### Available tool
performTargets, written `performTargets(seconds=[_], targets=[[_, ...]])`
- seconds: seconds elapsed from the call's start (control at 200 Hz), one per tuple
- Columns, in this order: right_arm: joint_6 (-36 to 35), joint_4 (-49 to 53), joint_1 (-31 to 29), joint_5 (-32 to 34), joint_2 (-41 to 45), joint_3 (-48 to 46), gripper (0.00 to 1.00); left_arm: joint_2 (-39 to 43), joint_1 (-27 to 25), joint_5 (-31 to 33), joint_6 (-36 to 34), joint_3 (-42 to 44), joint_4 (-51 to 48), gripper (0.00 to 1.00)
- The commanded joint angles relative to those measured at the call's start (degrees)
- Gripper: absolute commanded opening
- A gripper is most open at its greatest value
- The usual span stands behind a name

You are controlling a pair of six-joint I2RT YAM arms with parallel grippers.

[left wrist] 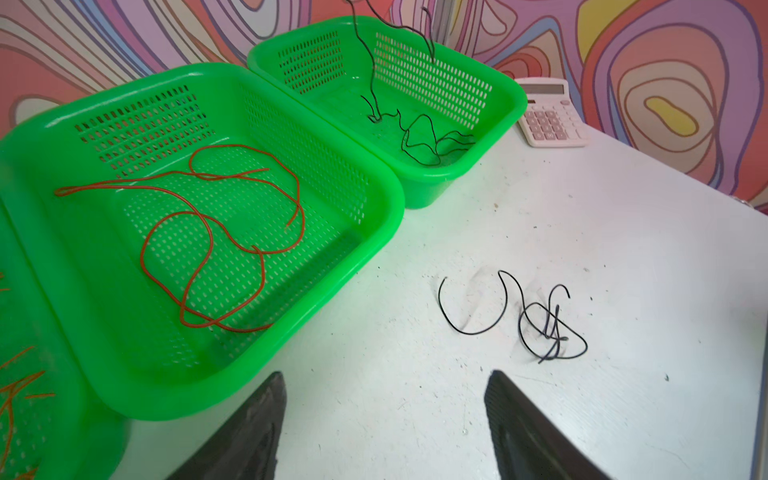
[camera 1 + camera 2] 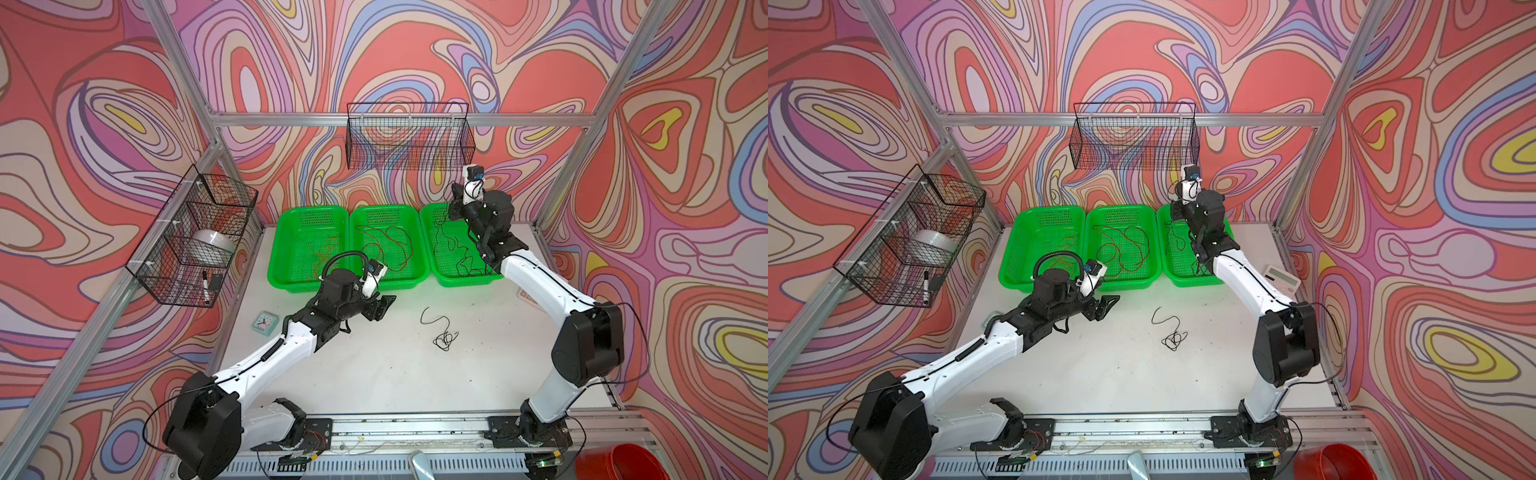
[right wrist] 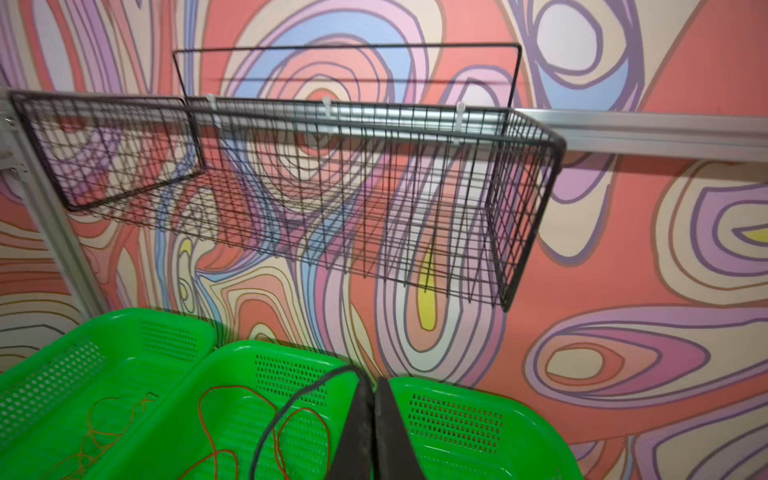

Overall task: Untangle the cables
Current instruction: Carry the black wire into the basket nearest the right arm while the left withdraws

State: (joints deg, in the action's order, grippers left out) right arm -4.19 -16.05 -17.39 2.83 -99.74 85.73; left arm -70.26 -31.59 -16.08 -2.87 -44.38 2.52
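Observation:
My right gripper lowers toward the basket's bottom next and releases the hanging black cable, since more black cable already rests in the green basket (image 2: pixel 432 266) below.
A tangled black cable (image 2: pixel 443 333) (image 2: pixel 1172 333) (image 1: pixel 540 324) lies on the white table. My left gripper (image 2: pixel 384 305) (image 2: pixel 1111 303) (image 1: pixel 384 376) hovers just to its left, open and empty. My right gripper (image 2: pixel 451 214) (image 2: pixel 1173 212) (image 3: pixel 372 380) is raised over the right green basket (image 2: pixel 432 266), shut on a black cable (image 3: pixel 266 432) (image 1: pixel 365 50) that hangs down into it. More black cable (image 1: pixel 424 141) rests on that basket's floor. Dark red cable (image 2: pixel 390 245) (image 1: pixel 216 232) lies in the middle basket (image 1: pixel 374 174). Orange cable (image 2: pixel 324 249) lies in the left basket (image 2: pixel 274 249).
A calculator (image 2: pixel 1281 279) (image 1: pixel 548 112) sits at the table's right edge and a small clock (image 2: pixel 264 322) at the left. Black wire baskets hang on the back wall (image 2: pixel 409 137) and the left frame (image 2: pixel 195 237). A red bucket (image 2: pixel 619 461) stands off the table's front right.

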Motion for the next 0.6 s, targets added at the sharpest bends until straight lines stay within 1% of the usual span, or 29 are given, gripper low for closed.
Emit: performTargets(seconds=[0.0, 0.155, 0.175, 0.25, 0.34, 0.466, 0.546, 0.596], targets=[[-2.91, -4.90, 0.68, 4.45, -0.42, 1.03, 0.00, -0.14, -1.50, -0.34, -2.39, 0.50, -1.69, 0.77], [-4.66, -5.36, 1.38, 7.00, -1.46, 0.15, 0.00, -1.25, -3.09, -0.88, -3.73, 0.20, -2.04, 0.76], [-5.04, -5.60, 1.46, 7.63, -3.09, -0.23, 0.00, -1.48, -3.28, -0.76, -3.93, 0.10, -2.08, 0.76], [-5.99, -5.37, 1.65, 8.91, -4.65, -1.28, 0.00, -2.74, -4.11, -0.89, -4.74, -0.74, -2.83, 0.75], [-5.83, -4.16, 2.03, 9.30, -6.57, -2.68, 0.00, -4.66, -5.25, -0.71, -6.00, -1.96, -3.65, 0.74], [-5.39, -6.64, 2.09, 11.75, -8.33, -7.33, 0.00, -7.07, -6.70, -0.88, -6.57, -3.24, -3.63, 0.72], [-4.45, -6.53, 2.18, 12.21, -9.56, -9.32, 0.00, -8.02, -7.40, -0.79, -6.50, -3.46, -2.74, 0.72], [-4.09, -5.51, 2.26, 12.71, -10.26, -10.00, 0.05, -8.44, -7.76, -0.80, -6.32, -3.52, -2.24, 0.71]])
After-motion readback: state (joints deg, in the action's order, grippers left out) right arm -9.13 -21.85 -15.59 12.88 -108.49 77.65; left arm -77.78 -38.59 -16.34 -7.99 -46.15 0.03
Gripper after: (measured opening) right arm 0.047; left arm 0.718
